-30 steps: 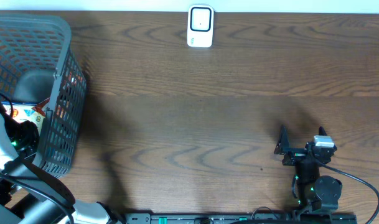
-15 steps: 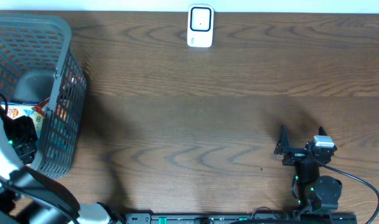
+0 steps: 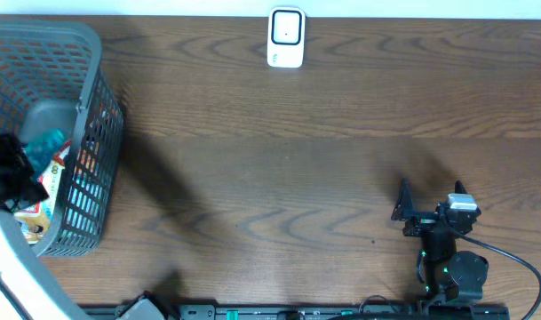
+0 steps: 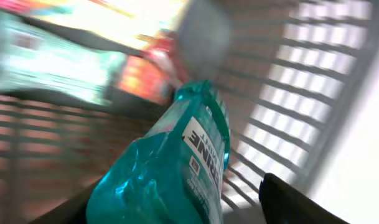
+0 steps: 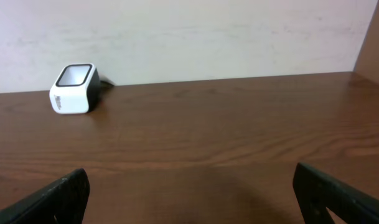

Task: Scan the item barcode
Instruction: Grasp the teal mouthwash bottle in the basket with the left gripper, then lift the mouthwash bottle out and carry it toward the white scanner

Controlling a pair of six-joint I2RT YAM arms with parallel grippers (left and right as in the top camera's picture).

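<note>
The left gripper will lift the bottle (image 3: 46, 144) over the side of the basket, lower it onto the bare tabletop to the gripper's right in the overhead view and let go of it there.
A teal mouthwash bottle (image 4: 170, 155) with a white label sits between the fingers of my left gripper (image 4: 170, 200), which is shut on it inside the grey mesh basket (image 3: 99, 93). From overhead the bottle (image 3: 46, 144) shows just right of the black left gripper (image 3: 12, 173), above the basket floor. The white barcode scanner (image 3: 286, 37) stands at the far edge of the table, and it also shows in the right wrist view (image 5: 74, 88). My right gripper (image 3: 430, 192) rests at the front right, open and with nothing between its fingers (image 5: 195, 199).
Other packets (image 3: 35, 215) lie on the basket floor under the bottle, and they are blurred in the left wrist view (image 4: 58, 62). The basket walls (image 4: 289, 93) rise close around the left gripper. A black cable (image 3: 519, 267) loops by the right arm's base.
My left gripper has moved up and toward the basket's far side, bringing the teal bottle into overhead view. The right arm has not moved.
</note>
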